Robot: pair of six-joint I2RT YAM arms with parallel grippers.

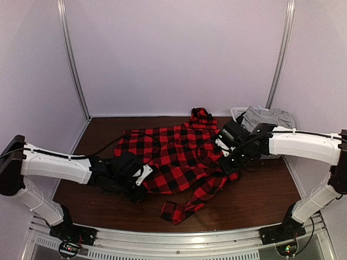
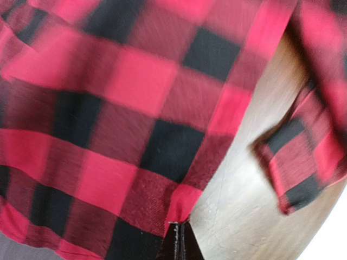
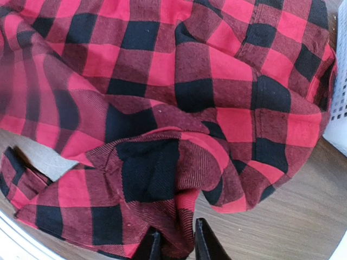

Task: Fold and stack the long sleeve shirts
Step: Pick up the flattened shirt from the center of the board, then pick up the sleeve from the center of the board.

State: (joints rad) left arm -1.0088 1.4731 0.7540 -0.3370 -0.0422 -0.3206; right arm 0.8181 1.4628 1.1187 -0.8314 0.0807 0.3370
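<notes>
I should move my right gripper back from the bunched fold next, then lower it onto the sleeve's end by the cuff (image 1: 173, 212) (image 3: 25, 188).
One of the long sleeve shirts, a red-and-black check flannel shirt (image 1: 179, 154), lies spread and rumpled across the middle of the brown table (image 1: 260, 195). One sleeve (image 1: 190, 203) trails toward the near edge. At the shirt's left edge, my left gripper (image 1: 142, 176) is shut, pinching the hem (image 2: 181, 214); its fingertips (image 2: 181, 230) press together just above the wood. My right gripper (image 1: 225, 162) is at the shirt's right side. In the right wrist view its fingers (image 3: 206, 244) stand a little apart, with a bunched fold of the shirt (image 3: 179, 216) lying between them.
A white mesh basket (image 1: 238, 112) stands at the back right, with grey clothing (image 1: 268, 116) over it; its wall (image 3: 339, 97) shows close to the shirt in the right wrist view. A sleeve cuff (image 2: 303, 162) lies on bare wood right of the left gripper. White walls enclose the table.
</notes>
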